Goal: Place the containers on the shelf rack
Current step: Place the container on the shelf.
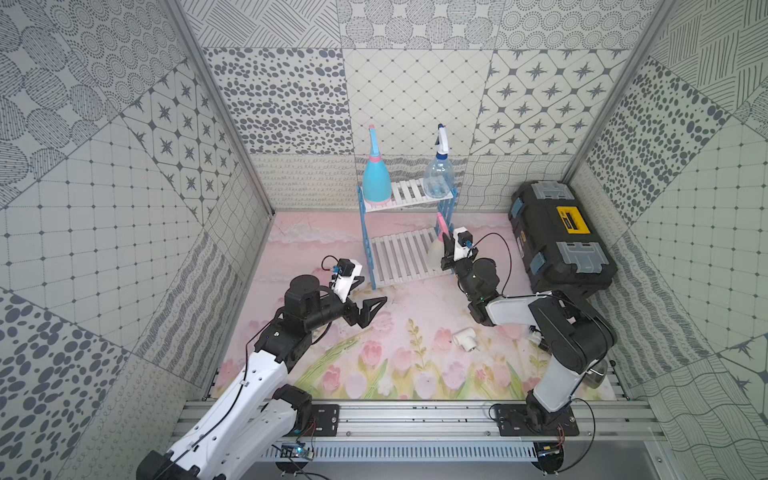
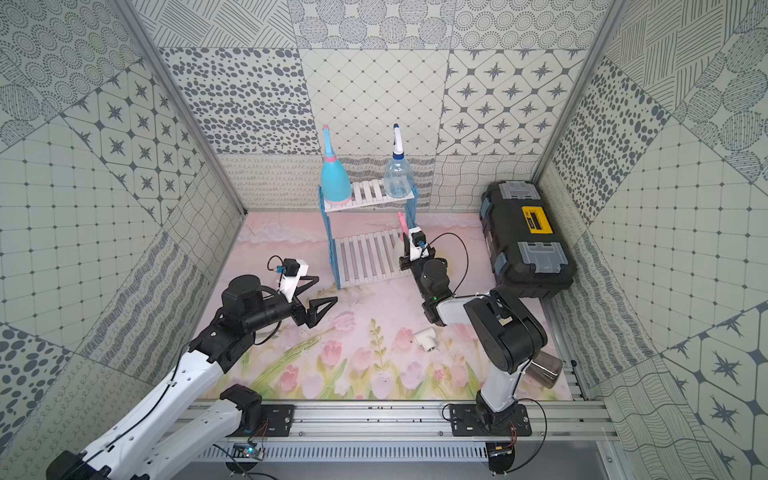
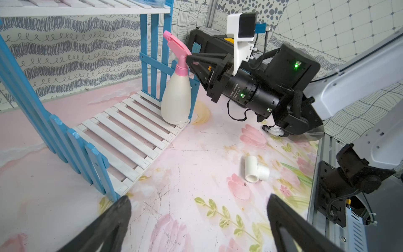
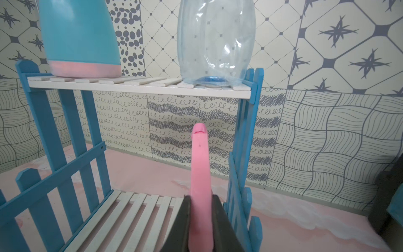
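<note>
The right gripper next lowers the cream container (image 3: 175, 102) slightly onto the white slats and then releases it, since it is already over the lower shelf.
The shelf rack (image 1: 399, 257) stands at the back of the mat. On its top shelf stand a light blue container (image 1: 376, 183) and a clear container (image 1: 438, 174) with a blue-white trigger. A cream container (image 3: 175, 102) stands upright at the right end of the lower shelf (image 3: 130, 131). My right gripper (image 4: 200, 203) is shut on its pink trigger head (image 4: 200, 163). My left gripper (image 1: 372, 291) hangs open over the mat, just front-left of the rack, with nothing between its fingers. A smoky dark container (image 2: 544, 368) lies at the front right, mostly hidden behind the right arm.
A black toolbox (image 1: 561, 241) with grey latches sits against the right wall. A small white pipe tee (image 1: 464, 338) lies on the flowered mat in front of the rack. The metal rail (image 1: 415, 415) carrying both arm bases runs along the front edge.
</note>
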`<state>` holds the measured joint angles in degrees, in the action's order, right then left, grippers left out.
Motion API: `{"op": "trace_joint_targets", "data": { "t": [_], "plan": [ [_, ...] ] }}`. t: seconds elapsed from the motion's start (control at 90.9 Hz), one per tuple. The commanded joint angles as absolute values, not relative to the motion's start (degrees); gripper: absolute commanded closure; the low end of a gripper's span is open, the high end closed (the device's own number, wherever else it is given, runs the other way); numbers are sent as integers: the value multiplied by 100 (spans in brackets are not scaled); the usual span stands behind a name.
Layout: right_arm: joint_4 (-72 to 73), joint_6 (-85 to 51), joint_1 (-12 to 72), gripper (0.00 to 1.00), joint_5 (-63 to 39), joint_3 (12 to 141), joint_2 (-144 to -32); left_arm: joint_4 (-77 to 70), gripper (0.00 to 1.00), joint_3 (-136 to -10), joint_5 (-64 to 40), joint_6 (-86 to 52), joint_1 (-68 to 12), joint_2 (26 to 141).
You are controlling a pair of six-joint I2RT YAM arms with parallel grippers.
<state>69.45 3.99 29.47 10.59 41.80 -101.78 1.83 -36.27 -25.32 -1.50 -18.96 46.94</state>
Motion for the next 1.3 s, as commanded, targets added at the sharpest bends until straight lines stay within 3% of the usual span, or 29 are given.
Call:
{"op": "trace_joint_targets", "data": {
  "t": [0.0,0.572,0.781,1.067,1.288],
  "plan": [
    [7462,488,2903,100,1116,4412,-10369,88,1,-3639,-2577,-45,-1849,4767],
    [7496,451,2876,100,1238,4457,-10881,83,1,-3639,-2603,-5,-1844,4834],
    [7435,452,2882,70,1215,4443,-10802,87,1,-3640,-2638,26,-1846,4837],
    [7281,584,2883,43,1076,4281,-10393,87,1,-3645,-2650,27,-1841,4838],
    [6396,483,2883,25,663,4076,-9381,91,1,-3643,-2680,3,-1839,4807]
  ]
}}
